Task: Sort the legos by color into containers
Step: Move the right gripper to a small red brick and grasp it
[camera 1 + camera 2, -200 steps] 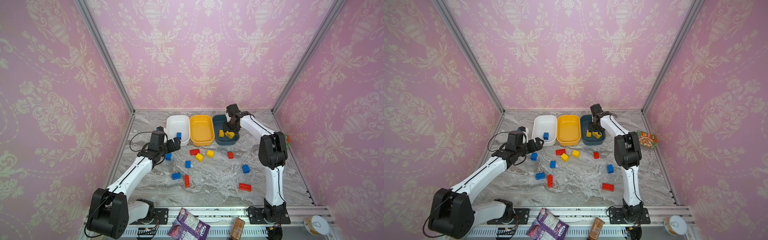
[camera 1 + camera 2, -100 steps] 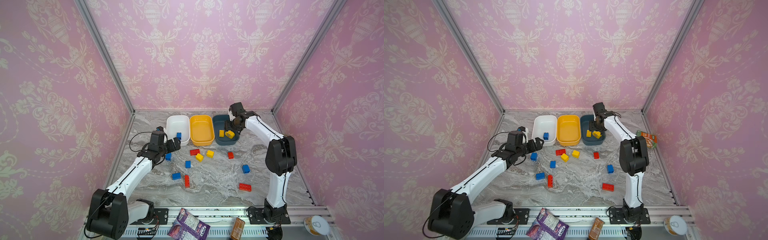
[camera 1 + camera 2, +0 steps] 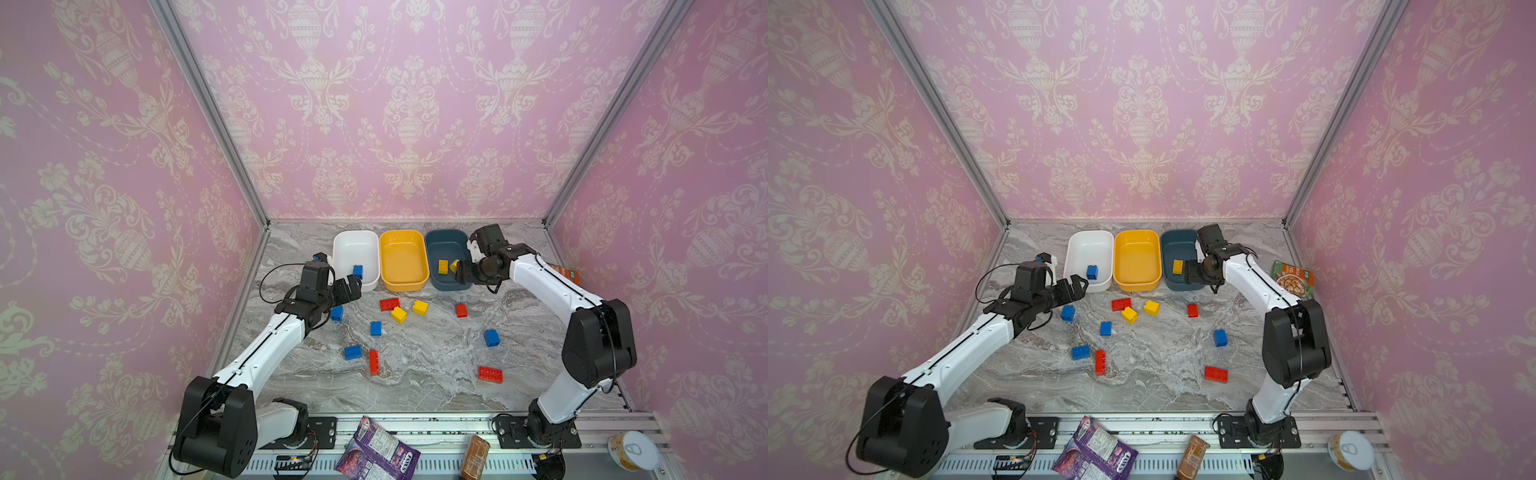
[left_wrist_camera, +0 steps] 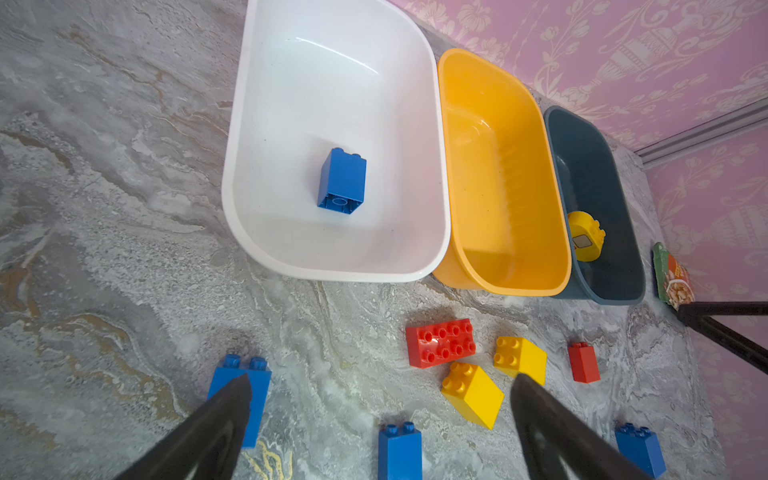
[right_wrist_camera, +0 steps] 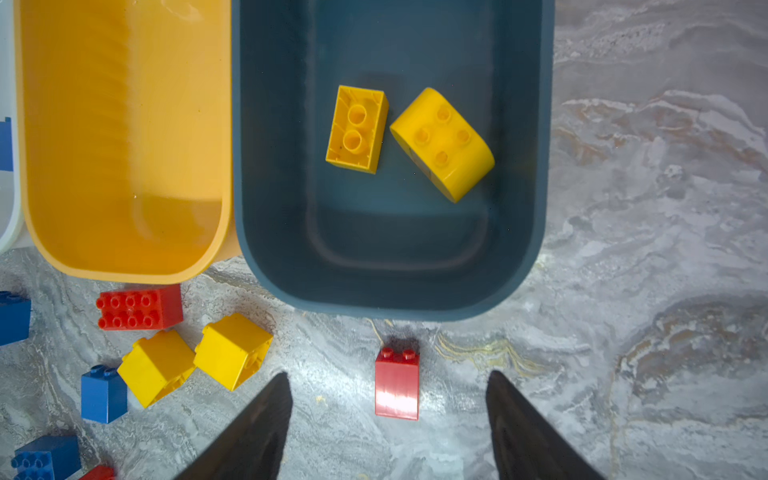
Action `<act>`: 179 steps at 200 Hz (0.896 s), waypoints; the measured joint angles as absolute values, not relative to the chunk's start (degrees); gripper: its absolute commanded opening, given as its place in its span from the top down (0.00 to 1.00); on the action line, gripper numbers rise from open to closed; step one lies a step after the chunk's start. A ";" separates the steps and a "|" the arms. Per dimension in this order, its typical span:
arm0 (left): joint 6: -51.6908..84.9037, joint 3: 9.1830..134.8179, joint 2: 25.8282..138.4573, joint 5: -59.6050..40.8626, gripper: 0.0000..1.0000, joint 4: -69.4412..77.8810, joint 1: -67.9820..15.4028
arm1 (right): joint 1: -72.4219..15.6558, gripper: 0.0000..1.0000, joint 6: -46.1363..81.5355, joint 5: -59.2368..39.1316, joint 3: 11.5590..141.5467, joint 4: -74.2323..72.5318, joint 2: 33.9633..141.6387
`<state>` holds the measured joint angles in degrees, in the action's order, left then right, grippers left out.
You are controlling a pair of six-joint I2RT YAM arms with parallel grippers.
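The lego already lies lined up between my spread fingers. My right gripper should go down past the teal tub's front rim onto the small red lego (image 3: 461,310) (image 5: 397,386).
Three containers stand in a row at the back: white (image 3: 355,245), yellow-orange (image 3: 403,249), teal (image 3: 446,245). One blue lego (image 4: 341,180) lies in the white tub. Two yellow legos (image 5: 357,129) (image 5: 442,143) lie in the teal tub. My right gripper (image 3: 461,274) (image 5: 387,376) hangs open and empty over the teal tub's front rim, with a small red lego (image 5: 397,386) on the table below it. My left gripper (image 3: 349,289) (image 4: 380,380) is open and empty in front of the white tub, above a blue lego (image 3: 336,313). Several red, yellow and blue legos lie loose mid-table.
A green snack packet (image 3: 1291,280) lies right of the teal tub. A purple packet (image 3: 376,451), a brown packet (image 3: 475,457) and a round can (image 3: 633,450) sit on the front rail. Pink walls close in the left, back and right.
My right gripper has drawn back from inside the teal tub to its front rim and its jaws have widened. The left arm has stayed put.
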<state>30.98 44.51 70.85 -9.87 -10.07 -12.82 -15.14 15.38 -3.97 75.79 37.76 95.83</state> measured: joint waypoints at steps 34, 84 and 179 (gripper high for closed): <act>30.98 44.49 71.20 -10.20 0.01 -9.89 -12.82 | -15.97 0.24 15.92 -4.12 70.63 38.00 92.05; 31.00 44.34 71.68 -11.00 0.01 -9.32 -12.82 | -19.16 0.24 16.40 -4.08 64.05 37.78 92.07; 32.18 38.74 69.34 -13.85 0.01 -7.75 -10.22 | -21.96 0.28 15.66 -0.91 63.79 34.52 100.44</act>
